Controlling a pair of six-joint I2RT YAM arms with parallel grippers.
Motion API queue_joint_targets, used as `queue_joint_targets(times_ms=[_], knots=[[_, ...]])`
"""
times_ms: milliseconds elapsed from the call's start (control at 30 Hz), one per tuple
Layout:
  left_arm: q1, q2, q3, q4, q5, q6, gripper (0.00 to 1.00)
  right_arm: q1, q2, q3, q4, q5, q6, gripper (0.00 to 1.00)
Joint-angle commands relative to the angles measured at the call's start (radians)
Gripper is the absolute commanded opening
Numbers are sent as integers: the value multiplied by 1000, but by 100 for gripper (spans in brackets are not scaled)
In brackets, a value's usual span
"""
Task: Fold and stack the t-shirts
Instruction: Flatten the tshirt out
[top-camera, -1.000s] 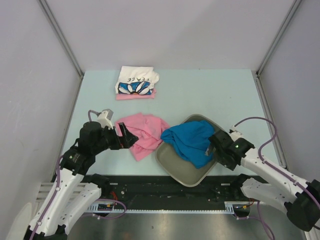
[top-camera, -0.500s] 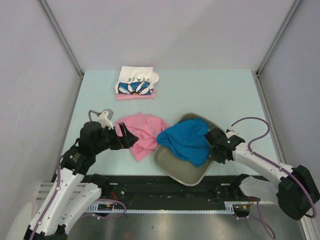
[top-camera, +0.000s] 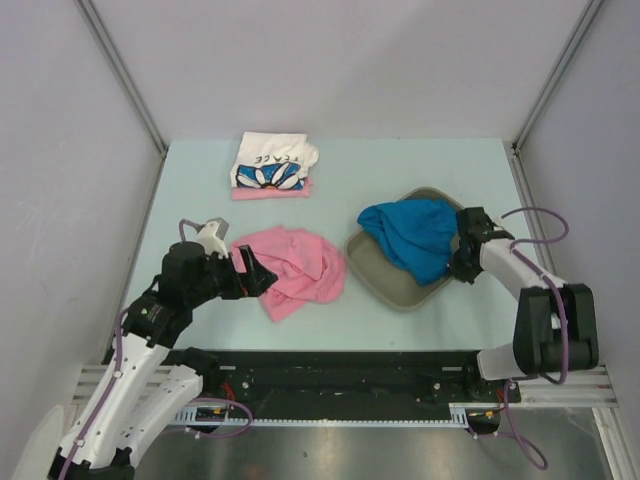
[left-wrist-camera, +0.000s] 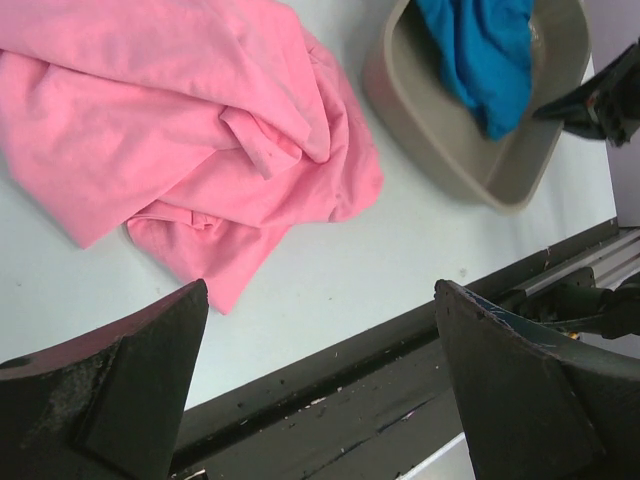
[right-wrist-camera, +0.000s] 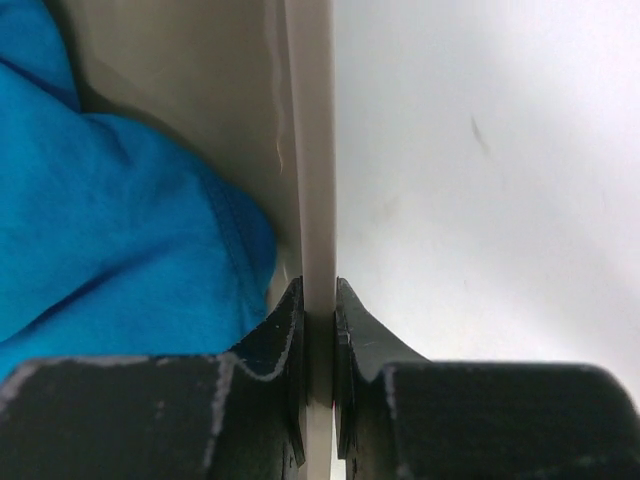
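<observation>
The tray crowds the pink t-shirt (top-camera: 298, 268), so my right gripper will next slide the tray's rim outward toward the bare tabletop beyond the tray and release it.
A crumpled pink t-shirt (top-camera: 298, 268) lies on the table in front of my left gripper (top-camera: 258, 275), which hangs open just left of it. From the left wrist the pink shirt (left-wrist-camera: 200, 130) fills the upper left, beyond the open gripper (left-wrist-camera: 320, 290). A bright blue t-shirt (top-camera: 415, 235) is bunched in the grey-olive tray (top-camera: 385, 285). My right gripper (top-camera: 462, 250) is shut on the tray's right rim (right-wrist-camera: 315, 150), beside the blue shirt (right-wrist-camera: 110, 220). At the back lies a folded white flower-print shirt (top-camera: 272, 162) on top of a folded pink one (top-camera: 270, 192).
Grey walls enclose the pale table on three sides. The black rail (top-camera: 330, 365) with the arm bases runs along the near edge. In the left wrist view the tray (left-wrist-camera: 430, 130) sits at the upper right, near the right arm (left-wrist-camera: 590, 100).
My right gripper closed on the tray's rim and dragged the tray with the blue shirt back and to the right, away from the pink shirt. The left arm stayed still.
</observation>
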Motion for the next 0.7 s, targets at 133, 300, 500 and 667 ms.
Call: queue_joint_targets(times_ms=[133,300,500,667], knots=[[-3,22,-6,39,18,24,100,-152,294,320,185,24,-113,0],[-3,44,-3,47,20,28,100,-160,455,470,191,70,-206,0],[-3,62,-10,67,30,31,100,-181,570,631,250,154,-415,4],[-3,65,-15,70,41,40,100,-184,575,718,213,221,-481,68]])
